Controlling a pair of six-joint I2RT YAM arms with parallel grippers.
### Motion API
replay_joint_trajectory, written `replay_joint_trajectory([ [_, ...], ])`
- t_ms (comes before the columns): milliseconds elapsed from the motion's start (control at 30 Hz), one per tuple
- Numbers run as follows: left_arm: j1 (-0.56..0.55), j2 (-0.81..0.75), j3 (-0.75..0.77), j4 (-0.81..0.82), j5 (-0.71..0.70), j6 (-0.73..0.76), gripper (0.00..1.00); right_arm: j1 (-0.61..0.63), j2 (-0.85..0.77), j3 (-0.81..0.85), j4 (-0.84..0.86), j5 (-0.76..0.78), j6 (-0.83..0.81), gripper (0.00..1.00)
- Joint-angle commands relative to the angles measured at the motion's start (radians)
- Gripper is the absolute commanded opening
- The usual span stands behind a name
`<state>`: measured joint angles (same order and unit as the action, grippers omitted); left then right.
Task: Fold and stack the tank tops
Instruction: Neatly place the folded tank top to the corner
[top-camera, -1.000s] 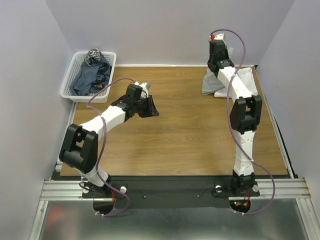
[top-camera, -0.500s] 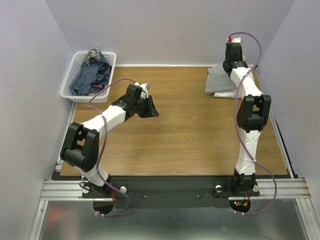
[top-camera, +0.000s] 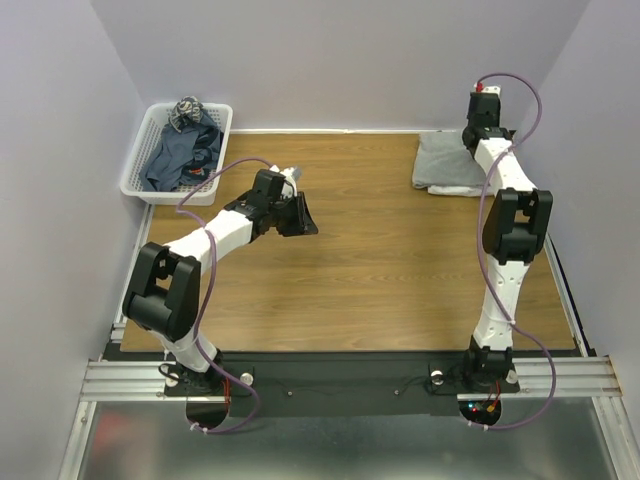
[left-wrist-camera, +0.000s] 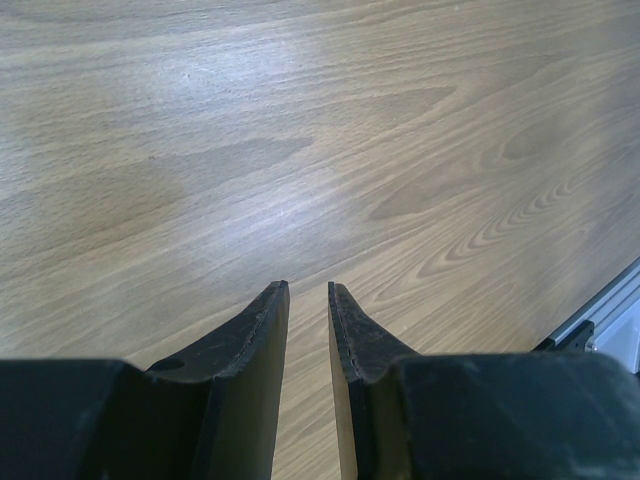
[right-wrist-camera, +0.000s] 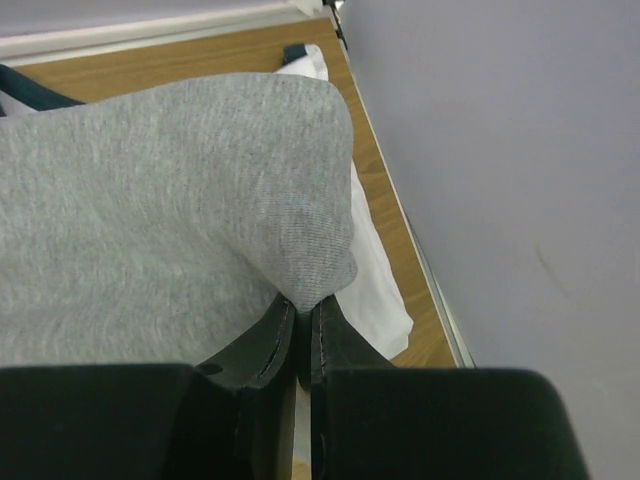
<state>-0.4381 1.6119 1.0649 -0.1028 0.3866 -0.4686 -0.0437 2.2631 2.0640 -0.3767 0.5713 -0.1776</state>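
The grey top leaves the white top's bare margin (right-wrist-camera: 372, 277) uncovered. My right gripper needs to pull the grey top's fold toward the nearby wall next, over that margin, and let it go.
A light heather-grey tank top (top-camera: 443, 160) lies folded in the far right corner, on top of a white tank top (top-camera: 452, 188). My right gripper (right-wrist-camera: 305, 308) is shut on a fold at the grey top's (right-wrist-camera: 170, 200) right edge. The white top (right-wrist-camera: 378, 275) shows beneath it, beside the table's right edge. Dark blue-grey tank tops (top-camera: 180, 155) lie heaped in the white basket (top-camera: 135, 180) at the far left. My left gripper (left-wrist-camera: 308, 288) hovers over bare wood left of centre (top-camera: 300, 213), open with nothing between its fingers.
The right wall (right-wrist-camera: 500, 150) stands close to the right gripper, and a metal rail (right-wrist-camera: 440, 300) runs along the table's edge there. A patterned dark bundle (top-camera: 186, 108) sits at the back of the basket. Bare wood (top-camera: 380, 250) spans the middle.
My right gripper has carried the grey top to the right, where it is now spread over the white one with its right end still held up. The left arm has not moved.
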Motion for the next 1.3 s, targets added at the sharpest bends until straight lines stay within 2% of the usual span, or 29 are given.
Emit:
replay_joint_trajectory([
  [0, 0.004, 0.005, 0.044, 0.018, 0.02, 0.018, 0.34, -0.053, -0.033, -0.013, 0.027, -0.025, 0.058, 0.0],
  [167, 0.004, 0.008, 0.044, 0.02, 0.015, 0.018, 0.34, -0.07, -0.01, -0.018, 0.024, -0.031, 0.067, 0.01],
  [267, 0.004, 0.006, 0.041, 0.02, 0.014, 0.018, 0.34, -0.077, 0.004, -0.015, 0.018, -0.039, 0.078, 0.04],
  [367, 0.004, 0.008, 0.041, 0.02, 0.015, 0.018, 0.34, -0.082, 0.016, -0.005, 0.006, -0.025, 0.087, 0.23],
  [400, 0.004, 0.005, 0.04, 0.021, 0.015, 0.016, 0.35, -0.082, 0.016, -0.001, -0.002, -0.021, 0.09, 0.48],
  [500, 0.004, -0.004, 0.041, 0.026, 0.012, 0.015, 0.39, -0.082, 0.0, 0.044, -0.063, -0.034, 0.144, 0.89],
  [600, 0.004, -0.013, 0.041, 0.031, 0.011, 0.008, 0.43, -0.082, -0.052, 0.065, -0.137, -0.069, 0.223, 0.99],
  [733, 0.004, -0.027, 0.047, 0.034, -0.005, -0.004, 0.44, -0.078, -0.138, 0.045, -0.22, -0.198, 0.341, 1.0],
  [867, 0.004, -0.052, 0.059, 0.034, -0.025, -0.016, 0.44, -0.03, -0.27, -0.129, -0.215, -0.315, 0.45, 1.0],
  [967, 0.004, -0.081, 0.066, 0.029, -0.058, -0.018, 0.44, 0.042, -0.391, -0.345, -0.113, -0.376, 0.523, 1.0],
  [1033, 0.004, -0.115, 0.049, 0.044, -0.08, -0.022, 0.45, 0.138, -0.45, -0.491, -0.045, -0.438, 0.572, 1.0],
  [1167, 0.004, -0.184, -0.022, 0.087, -0.106, -0.062, 0.44, 0.313, -0.603, -0.733, 0.034, -0.436, 0.639, 1.0],
  [1267, -0.005, -0.262, -0.118, 0.097, -0.144, -0.087, 0.45, 0.413, -0.817, -0.954, 0.155, -0.487, 0.708, 1.0],
])
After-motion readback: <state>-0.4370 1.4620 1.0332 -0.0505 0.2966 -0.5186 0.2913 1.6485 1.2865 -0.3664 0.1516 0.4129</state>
